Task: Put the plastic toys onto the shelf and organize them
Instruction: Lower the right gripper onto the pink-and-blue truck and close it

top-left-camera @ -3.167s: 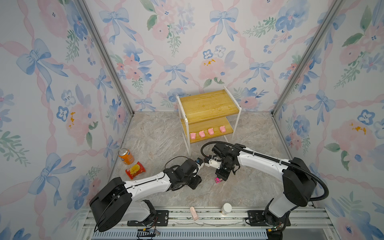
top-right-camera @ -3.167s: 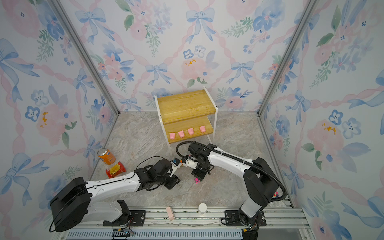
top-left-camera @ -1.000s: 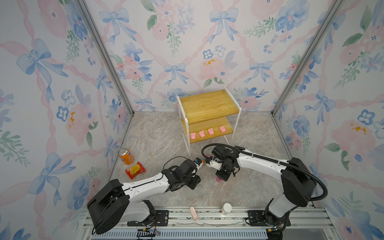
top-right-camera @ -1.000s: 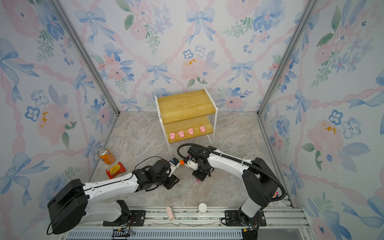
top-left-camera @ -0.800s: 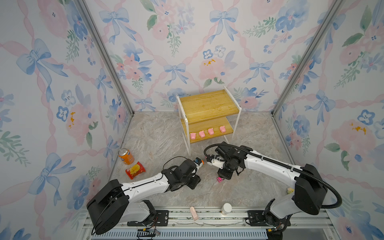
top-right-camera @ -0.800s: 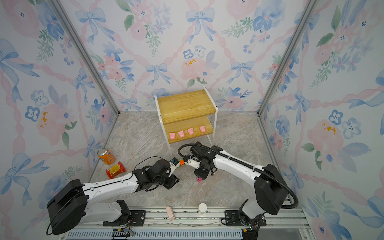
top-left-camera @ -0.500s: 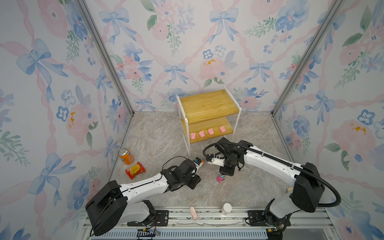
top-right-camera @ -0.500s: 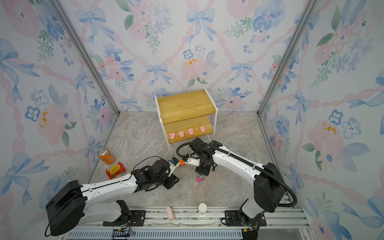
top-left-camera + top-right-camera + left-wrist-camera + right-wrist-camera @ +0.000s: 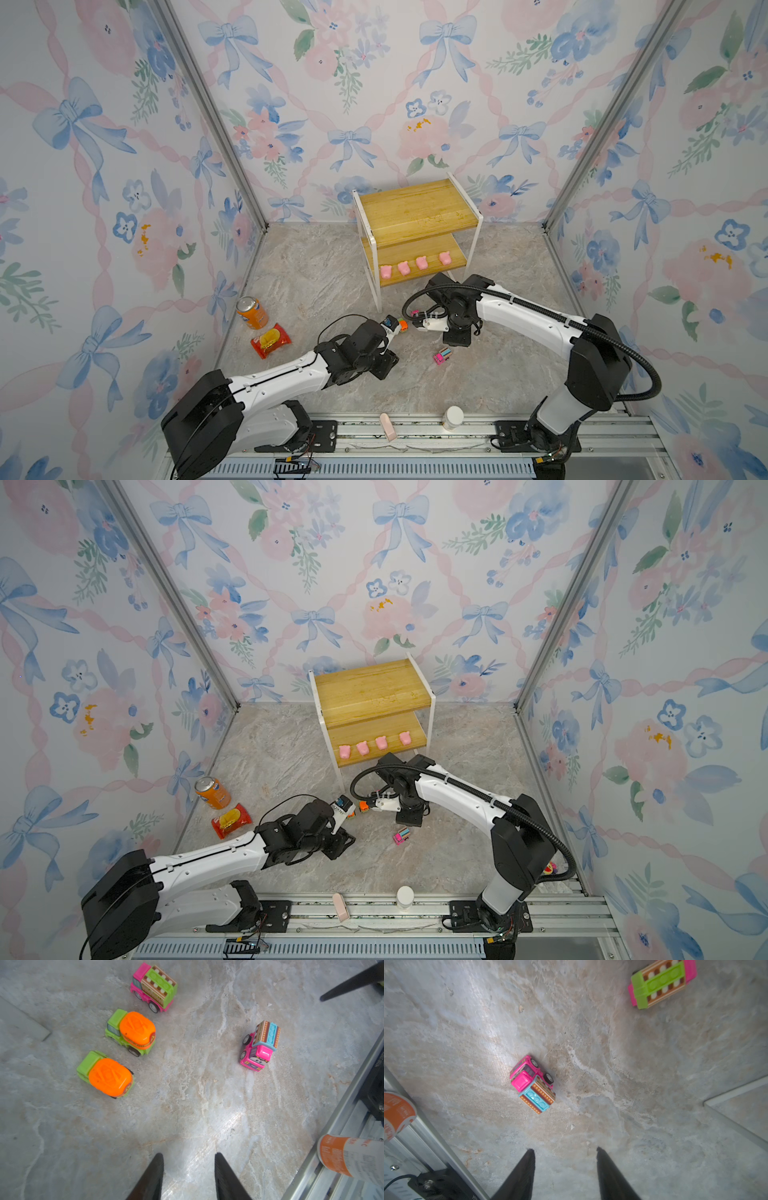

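My right gripper lowers and draws back onto the teal box of the pink-and-teal car (image 9: 442,356) (image 9: 532,1083) next, since bare floor lies clear on both sides.
The shelf (image 9: 415,208) stands at the back, its top board bare. Several pink pigs (image 9: 403,268) sit in a row on its lower board. The cars are on the floor in front of it. In the left wrist view two orange-and-green cars (image 9: 131,1032) (image 9: 105,1074) and a pink-and-green car (image 9: 154,987) form a line. The pink-and-teal car (image 9: 259,1046) (image 9: 532,1083) (image 9: 442,356) stands apart. My left gripper (image 9: 188,1155) hangs open above bare floor, with nothing in it. My right gripper (image 9: 564,1149) is open too, above the floor just short of the pink-and-teal car.
An orange can (image 9: 251,312) and a red snack bag (image 9: 271,340) lie by the left wall. A white bottle with an orange label (image 9: 453,417) and a pink stick (image 9: 387,426) rest on the front rail (image 9: 415,432). A flower-shaped toy (image 9: 550,867) lies behind the right arm's base.
My right gripper has opened and drawn back toward the shelf, leaving the pink-and-teal car standing on the floor. The left arm has hardly moved.
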Controlling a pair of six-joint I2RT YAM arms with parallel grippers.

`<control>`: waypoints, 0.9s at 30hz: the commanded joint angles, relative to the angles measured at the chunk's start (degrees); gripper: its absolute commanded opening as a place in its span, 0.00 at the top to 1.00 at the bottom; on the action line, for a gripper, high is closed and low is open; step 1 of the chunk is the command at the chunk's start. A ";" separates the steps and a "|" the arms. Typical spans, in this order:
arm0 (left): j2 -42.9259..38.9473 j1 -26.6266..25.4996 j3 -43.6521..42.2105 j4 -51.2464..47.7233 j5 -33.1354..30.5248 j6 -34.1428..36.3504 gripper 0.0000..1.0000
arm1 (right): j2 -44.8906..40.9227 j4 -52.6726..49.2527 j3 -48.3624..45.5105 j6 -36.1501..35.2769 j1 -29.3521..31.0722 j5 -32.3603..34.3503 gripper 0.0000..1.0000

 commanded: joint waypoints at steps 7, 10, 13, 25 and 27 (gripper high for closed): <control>-0.58 0.30 -1.19 -0.43 -0.98 -1.07 0.58 | -1.61 3.53 -5.69 -6.75 4.96 3.94 0.48; -0.95 0.42 -1.36 -0.43 -1.23 -1.16 0.58 | -2.60 7.18 -7.97 -9.19 6.56 4.69 0.48; -0.96 0.44 -1.46 -0.26 -1.23 -1.16 0.58 | -1.60 8.09 -8.39 -10.01 6.66 4.34 0.49; -0.57 0.61 -1.38 -0.34 -1.33 -1.25 0.58 | 3.23 8.86 -6.46 -11.03 6.67 2.19 0.50; -0.65 0.64 -1.53 -0.30 -1.42 -1.33 0.58 | 3.60 8.64 -6.30 -10.92 6.69 1.74 0.50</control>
